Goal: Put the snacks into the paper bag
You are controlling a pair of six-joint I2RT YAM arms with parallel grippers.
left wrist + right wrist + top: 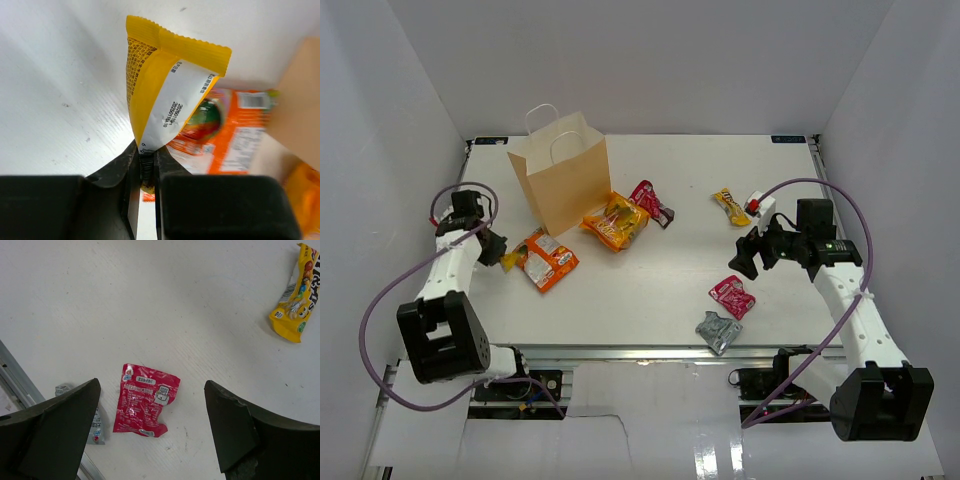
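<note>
The bag's upright sides are open only at the top. I need to bring my left gripper up and outward over the paper bag's opening [557, 144] next and let go of the yellow packet.
The tan paper bag [560, 185] stands upright at the back left, and its edge shows in the left wrist view [300, 100]. My left gripper [500, 252] [146, 155] is shut on the corner of a yellow packet with a white label [165, 95] [510, 261], beside an orange packet [550, 262] [235, 145]. My right gripper [750, 262] [151, 387] is open above a red-pink packet [144, 407] [732, 296]. A silver-grey packet [718, 331] [95, 422] lies near the front edge. Another orange packet [616, 222], a second red-pink packet [650, 203] and a yellow packet [731, 207] [296, 295] lie mid-table.
White walls close the table on the left, back and right. A metal rail [640, 352] [20, 382] runs along the front edge, close to the silver-grey packet. Purple cables loop from both arms.
</note>
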